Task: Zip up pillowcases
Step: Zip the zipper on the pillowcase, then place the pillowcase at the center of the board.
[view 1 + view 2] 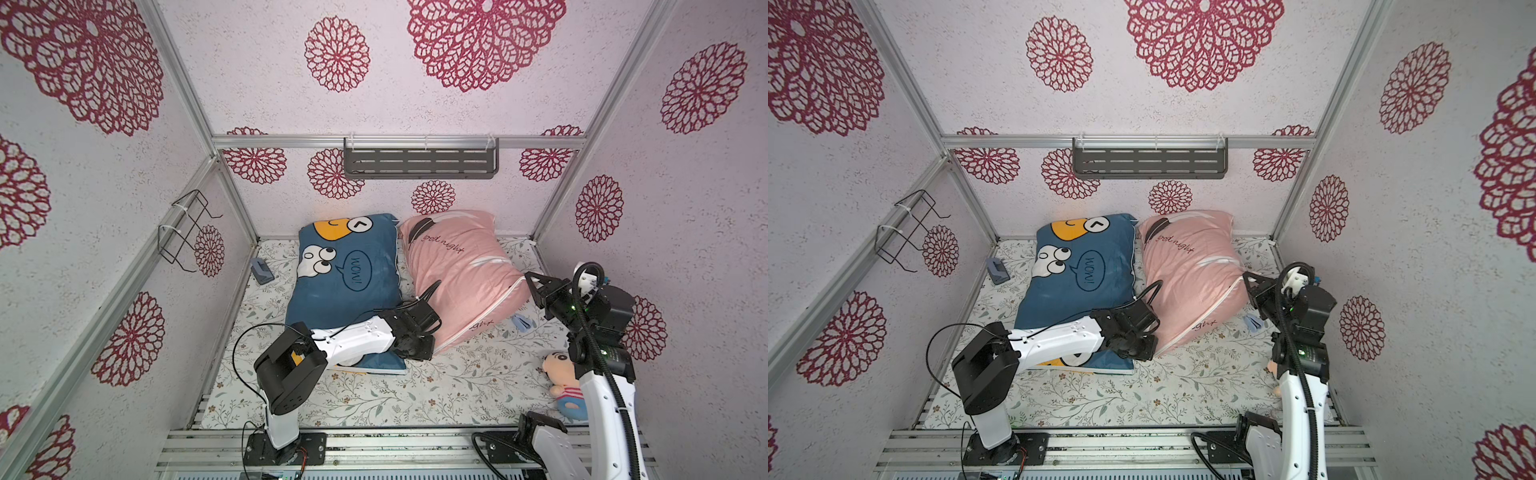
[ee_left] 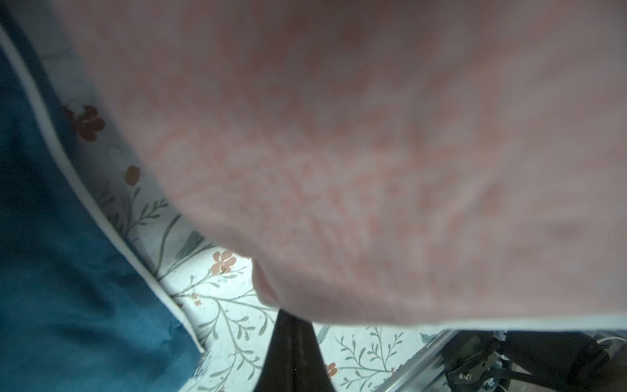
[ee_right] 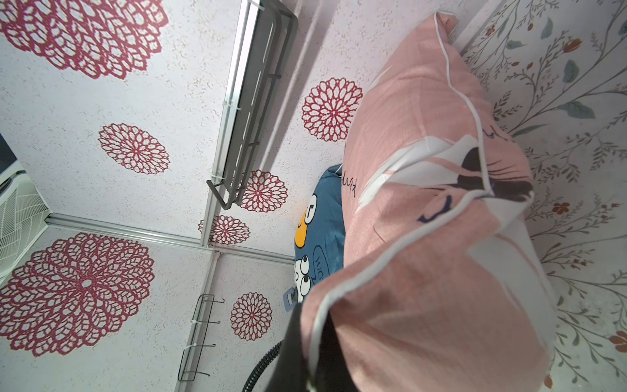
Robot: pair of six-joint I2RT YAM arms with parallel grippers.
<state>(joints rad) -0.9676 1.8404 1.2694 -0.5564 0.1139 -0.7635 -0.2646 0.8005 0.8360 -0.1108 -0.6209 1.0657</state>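
Note:
My right gripper is above the small blue item [image 1: 534, 329] and is holding the lifted white-piped edge. It should next go slightly down and back and let go of the edge while still above the sheet.
Two pillowcases lie side by side on the floral sheet in both top views. The blue pillowcase [image 1: 345, 286] [image 1: 1079, 282] with cartoon faces is on the left. The pink pillowcase [image 1: 457, 274] [image 1: 1187, 282] with "good night" script is on the right, its right side lifted. My left gripper [image 1: 432, 338] [image 1: 1152, 343] is at its near left corner. In the left wrist view the left gripper [image 2: 293, 317] is shut, tips hidden under pink fabric [image 2: 373, 152]. My right gripper [image 1: 528, 277] [image 3: 317, 342] is shut on the white-piped right edge [image 3: 424, 271].
A grey-blue clip [image 1: 262, 270] lies left of the blue pillowcase [image 2: 68, 271]; a small blue item [image 1: 521, 322] lies right of the pink one. A plush doll [image 1: 561, 386] sits by the right arm's base. A grey shelf [image 1: 419, 160] and a wire rack [image 1: 187, 232] hang on the walls.

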